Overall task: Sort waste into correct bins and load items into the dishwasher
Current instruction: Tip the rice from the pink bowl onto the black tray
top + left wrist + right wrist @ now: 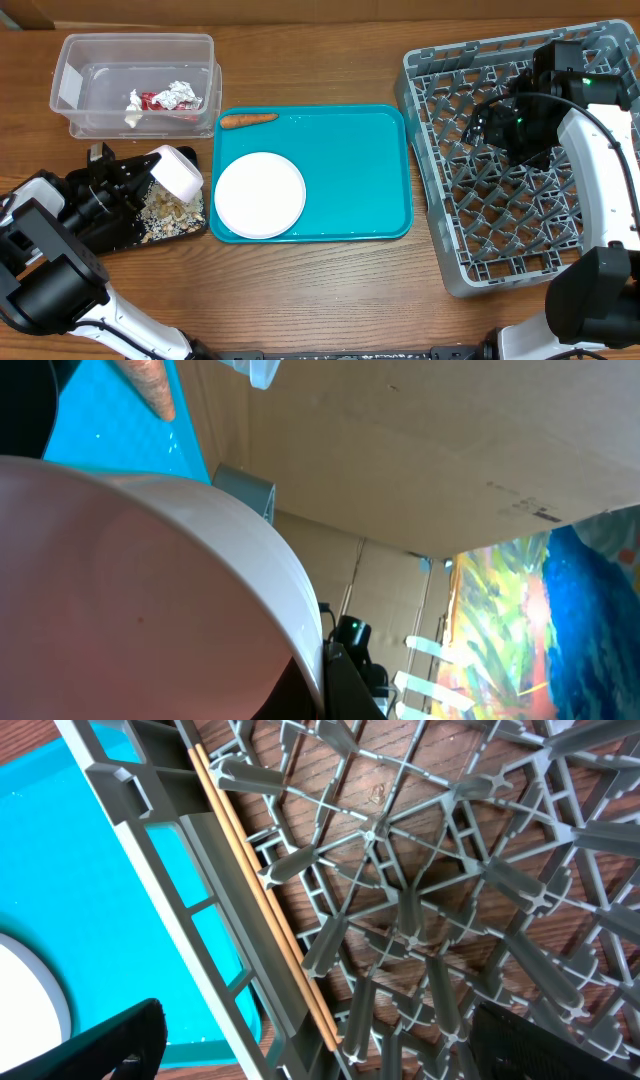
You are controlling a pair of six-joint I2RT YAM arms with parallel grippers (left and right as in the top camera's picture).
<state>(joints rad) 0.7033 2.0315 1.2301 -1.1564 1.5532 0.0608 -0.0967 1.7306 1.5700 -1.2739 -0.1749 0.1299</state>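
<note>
The bowl goes to the right in the overhead view with my left gripper next, levels and comes down onto the teal tray (350,170) past the plate, bare there.
My left gripper (150,172) is shut on the rim of a white bowl (178,170), held tilted over the black tray (130,243), where beige food scraps (165,210) lie. The bowl fills the lower left of the left wrist view (130,590). The orange carrot (248,120) and the pale plate (259,194) lie on the teal tray (350,170). Red-and-white wrappers (170,98) and tissue (133,108) are in the clear tub (135,45). My right gripper (490,125) is open and empty over the grey dish rack (425,190). Two chopsticks (265,890) lie in the rack along its wall.
The teal tray stands between the black tray and the rack. In the right wrist view the rack's pegs (410,920) are right under the open fingers (315,1050), with the teal tray (80,890) and the plate's edge (25,990) to the left.
</note>
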